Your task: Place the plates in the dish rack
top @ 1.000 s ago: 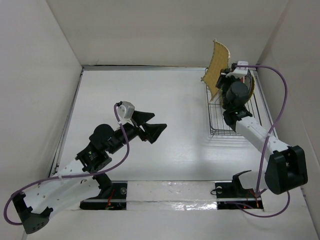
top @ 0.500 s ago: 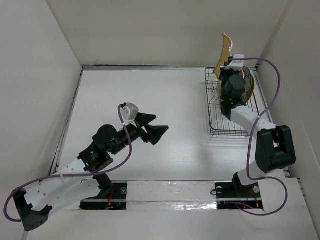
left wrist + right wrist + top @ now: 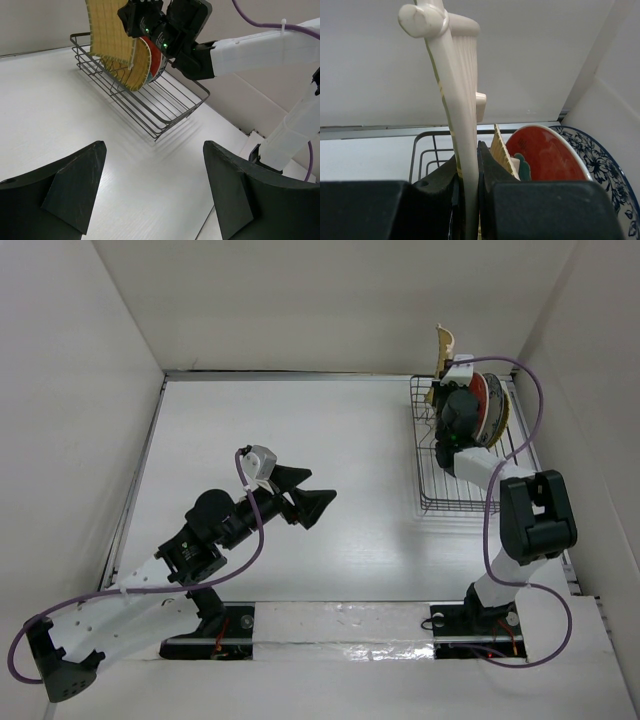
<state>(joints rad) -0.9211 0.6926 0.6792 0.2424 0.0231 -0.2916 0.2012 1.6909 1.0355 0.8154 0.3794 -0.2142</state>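
Note:
The square yellow ribbed plate is in my right gripper, which will next lower it toward the wires (image 3: pixel 426 408) (image 3: pixel 441 159) beside the standing yellow plate.
My right gripper (image 3: pixel 452 388) (image 3: pixel 468 165) is shut on a square yellow ribbed plate (image 3: pixel 443 343) (image 3: pixel 455 85) (image 3: pixel 109 27), held upright and edge-on over the far end of the black wire dish rack (image 3: pixel 455 508) (image 3: pixel 159 111) (image 3: pixel 426 135). A round yellow plate (image 3: pixel 501 149) (image 3: pixel 134 76) stands in the rack just behind it. The large red plate (image 3: pixel 488 403) (image 3: pixel 546 156) (image 3: pixel 156 59) stands behind that, then a white plate with a dark pattern (image 3: pixel 601 161). My left gripper (image 3: pixel 304 495) (image 3: pixel 154 145) is open and empty over the table's middle. The small yellow plate shows its rim beyond the patterned plate.
White walls close in the table at the back and both sides. The rack stands against the right wall at the back. The right arm (image 3: pixel 530 515) runs along the rack's right side. The near half of the rack holds no plates.
My right gripper has turned the square yellow plate from face-on to edge-on and brought it lower over the rack's far end. The left arm has barely moved.

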